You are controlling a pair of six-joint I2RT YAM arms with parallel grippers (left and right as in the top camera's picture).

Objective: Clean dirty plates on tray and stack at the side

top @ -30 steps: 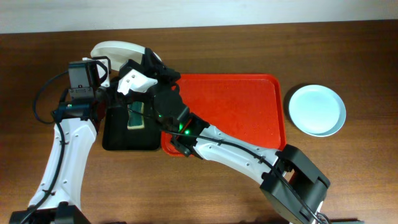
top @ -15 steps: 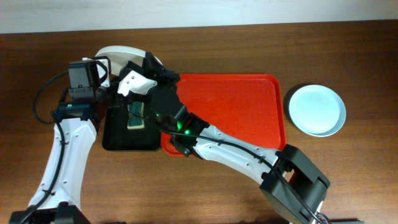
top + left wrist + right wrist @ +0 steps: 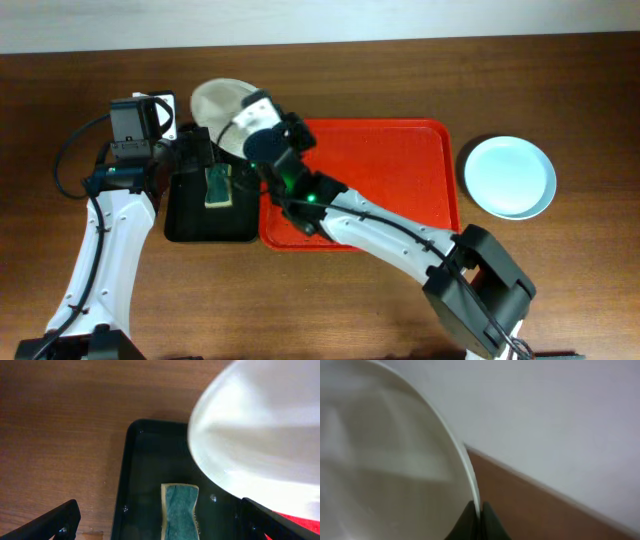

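Note:
The mint-blue plate [image 3: 508, 176] is below my right gripper, to its right in the overhead view. I need to swing across, lower the rim of the white plate onto it and let go.
My right gripper [image 3: 243, 118] is shut on the rim of a white plate [image 3: 218, 102], holding it tilted in the air above the far end of a black tray [image 3: 185, 225]. In the right wrist view the fingers [image 3: 470, 521] pinch the thin rim of the white plate [image 3: 385, 460]. My left gripper [image 3: 160, 512] hangs open over the black tray [image 3: 145, 460], with a green sponge [image 3: 180, 510] lying below between its fingers and the white plate [image 3: 260, 430] to its upper right. The red tray [image 3: 400, 170] has no plates on it. A pale mint-blue plate [image 3: 508, 176] rests on the table to its right.
The green sponge [image 3: 218, 186] lies in the black tray, which sits against the red tray's left edge. The right arm stretches diagonally over the red tray's front left part. A pale wall runs along the table's far edge.
The right gripper has turned and shifted the white plate a little to the right, so its face now shows from above. The left arm has not moved.

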